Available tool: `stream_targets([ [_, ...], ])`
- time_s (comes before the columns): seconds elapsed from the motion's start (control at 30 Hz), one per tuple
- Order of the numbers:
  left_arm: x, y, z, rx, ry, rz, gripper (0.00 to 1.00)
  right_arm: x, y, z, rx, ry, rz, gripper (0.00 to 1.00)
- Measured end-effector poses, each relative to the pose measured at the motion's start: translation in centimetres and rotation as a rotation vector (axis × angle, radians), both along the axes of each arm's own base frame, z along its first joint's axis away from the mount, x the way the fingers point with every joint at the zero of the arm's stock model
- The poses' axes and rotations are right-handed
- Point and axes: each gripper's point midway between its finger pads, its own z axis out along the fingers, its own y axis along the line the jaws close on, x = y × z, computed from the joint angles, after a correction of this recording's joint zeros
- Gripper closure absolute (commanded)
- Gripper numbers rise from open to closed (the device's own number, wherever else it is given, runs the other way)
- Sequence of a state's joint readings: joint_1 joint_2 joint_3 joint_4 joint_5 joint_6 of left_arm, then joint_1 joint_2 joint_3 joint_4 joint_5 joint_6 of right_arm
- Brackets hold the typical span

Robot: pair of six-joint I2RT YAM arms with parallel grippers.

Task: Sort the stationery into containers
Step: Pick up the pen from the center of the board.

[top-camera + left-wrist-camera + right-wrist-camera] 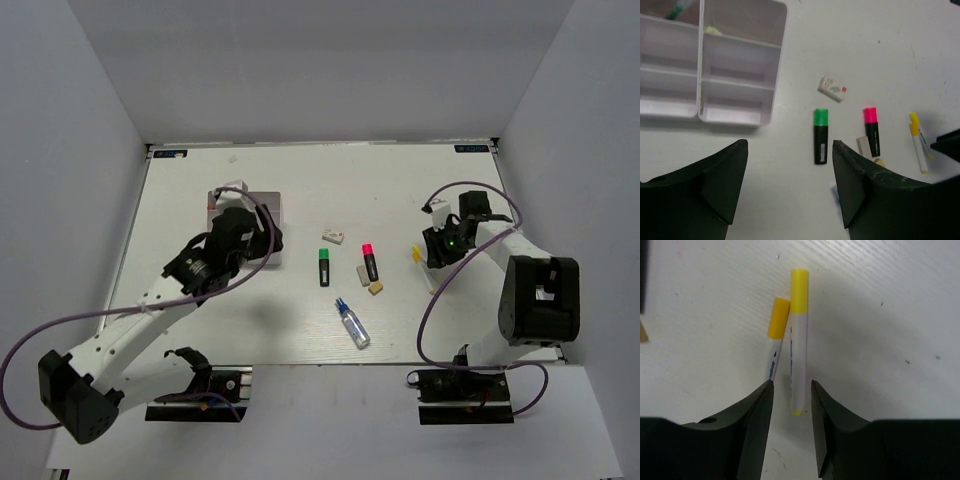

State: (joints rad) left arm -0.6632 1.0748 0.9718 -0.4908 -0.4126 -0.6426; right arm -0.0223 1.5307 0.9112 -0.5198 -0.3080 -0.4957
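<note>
My right gripper moves down, outward and to the left in the top view next, the longer pen's body not yet between my fingers, since that pen's cap lies below and that way.
The white organizer box [268, 203] [771, 75] stands at the left, partly under my left arm. My left gripper [258, 238] [789, 145] is open and empty, above bare table beside it. Ahead lie a green-capped highlighter [323, 266] [821, 136], a red-capped highlighter [369, 262] [871, 131], a white eraser [334, 236] [832, 88], a tan eraser [377, 288] and a blue-capped glue bottle [352, 324]. My right gripper [432, 252] [792, 385] is open, low over two yellow-capped pens [418, 256] [917, 142]. Its jaws are still above the end of the longer pen [799, 340]; the shorter pen [776, 335] lies just left.
Grey walls close in the table on three sides. The organizer holds a green item [677, 10] and a pale yellow item [712, 30] in its far compartments. A small white piece [863, 146] lies against the red-capped highlighter.
</note>
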Motion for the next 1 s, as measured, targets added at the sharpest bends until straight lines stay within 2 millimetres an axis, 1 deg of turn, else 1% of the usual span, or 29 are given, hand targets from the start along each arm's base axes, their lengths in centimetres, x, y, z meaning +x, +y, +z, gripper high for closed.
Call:
stream_targets([
  [0.03, -0.8, 0.3, -0.6, -0.008, 0.013, -0.011, 0.21, 0.4, 0.1, -0.3, -0.010, 0.003, 0.002, 0.56],
  [0.13, -2.9, 0.9, -2.0, -0.025, 0.054, -0.032, 0.21, 1.5, 0.3, -0.8, -0.040, 0.005, 0.000, 0.56],
  [0.3, -5.3, 1.9, -3.3, -0.047, 0.107, -0.040, 0.21, 3.2, 1.1, -1.4, -0.080, -0.007, 0.015, 0.56],
  [0.47, -7.0, 2.7, -4.1, -0.065, 0.145, -0.033, 0.21, 4.2, 2.2, -2.0, -0.096, -0.004, 0.040, 0.56],
  [0.63, -8.3, 3.4, -4.6, -0.075, 0.174, -0.027, 0.21, 4.4, 2.7, -2.6, -0.120, 0.006, 0.055, 0.56],
  [0.8, -9.5, 3.6, -5.3, -0.092, 0.217, -0.029, 0.21, 5.5, 2.9, -2.7, -0.136, -0.002, 0.056, 0.64],
  [0.83, -9.7, 3.6, -5.6, -0.096, 0.226, -0.029, 0.21, 5.7, 3.0, -2.7, -0.139, -0.004, 0.055, 0.72],
  [0.9, -10.2, 3.7, -6.0, -0.108, 0.244, -0.027, 0.21, 6.0, 3.0, -2.7, -0.144, -0.007, 0.057, 0.80],
  [0.93, -10.4, 3.7, -6.3, -0.112, 0.253, -0.025, 0.21, 6.1, 3.0, -2.7, -0.141, -0.006, 0.056, 0.88],
  [1.0, -10.8, 3.8, -6.7, -0.126, 0.266, -0.021, 0.21, 6.2, 3.1, -2.6, -0.140, -0.005, 0.060, 0.96],
])
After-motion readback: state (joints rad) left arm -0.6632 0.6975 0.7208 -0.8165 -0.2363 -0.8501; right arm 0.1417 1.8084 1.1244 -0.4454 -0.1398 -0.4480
